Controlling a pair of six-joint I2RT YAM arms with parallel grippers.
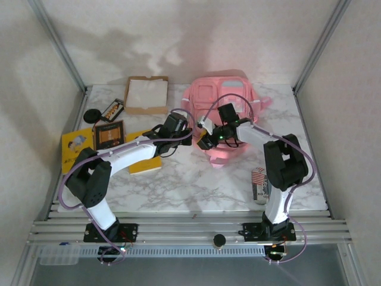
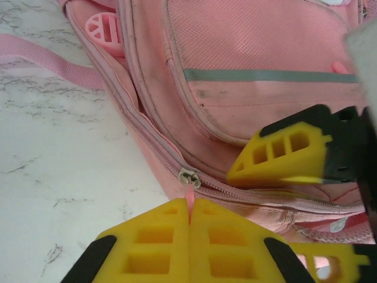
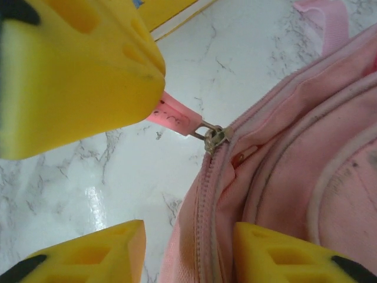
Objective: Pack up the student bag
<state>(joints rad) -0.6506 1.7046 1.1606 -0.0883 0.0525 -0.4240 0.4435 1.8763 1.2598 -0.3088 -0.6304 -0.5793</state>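
Observation:
The seam runs on outward beyond the slider [image 2: 189,177]. My left gripper will pull the pink pull tab outward along the bag's side seam [image 2: 131,113] and then release it.
The student bag [image 1: 225,101] lies flat at the back middle of the table, pink with a grey strip on its front pocket [image 2: 259,75]. My left gripper [image 2: 189,203] is shut on the pink pull tab [image 3: 174,118] of the metal zip slider [image 2: 189,177] at the bag's near-left edge [image 3: 215,138]. The zip is closed past the slider. My right gripper [image 3: 188,230] is open and straddles the zipped seam just beside the slider: one finger is over the marble, the other is on the fabric. In the top view the left gripper [image 1: 191,132] and the right gripper [image 1: 207,142] almost meet.
A cardboard tray with a white pad [image 1: 146,94] stands at the back left. Yellow books [image 1: 77,146], a dark card pack [image 1: 109,134], a small case [image 1: 113,109] and a black disc [image 1: 90,114] lie on the left. A striped pack [image 1: 259,185] sits by the right arm.

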